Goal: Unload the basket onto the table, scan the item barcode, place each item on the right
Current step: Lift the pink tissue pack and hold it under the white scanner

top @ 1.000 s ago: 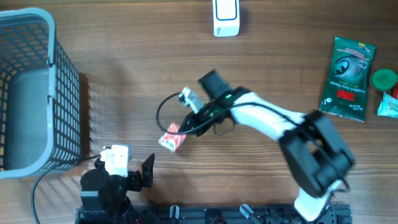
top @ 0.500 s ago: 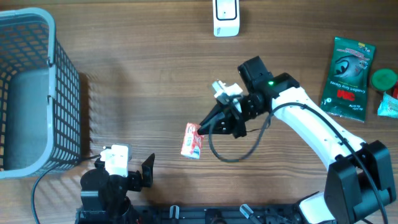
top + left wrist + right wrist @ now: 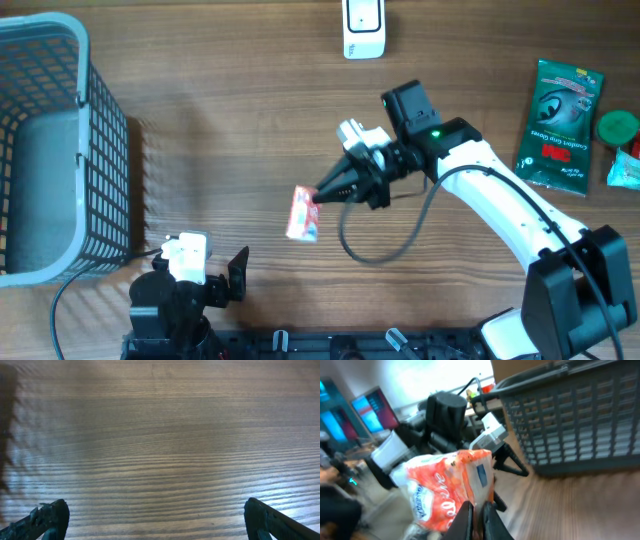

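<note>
Next, my right gripper moves outward over the white device [image 3: 363,28], then above the green packet [image 3: 558,108] to release, as that lies to its right in the overhead view.
The item is a small orange-red and white tissue packet [image 3: 303,213], held well above the wooden table near the middle. My right gripper [image 3: 325,192] is shut on the packet's edge. In the right wrist view the packet [image 3: 445,487] stands above the closed fingers [image 3: 466,517], a small dark label on its side. A white box-shaped device [image 3: 363,28] lies at the table's far edge. My left gripper [image 3: 236,275] rests at the near-left edge. Its open fingertips [image 3: 50,517] show only bare wood between them.
A grey plastic basket [image 3: 60,150] stands at the far left and appears behind the packet in the right wrist view [image 3: 570,415]. A green packet [image 3: 560,125], a green lid [image 3: 618,127] and another small item lie at the right edge.
My right arm lifted the packet well up and moved it slightly to the right. The left arm has not moved.
</note>
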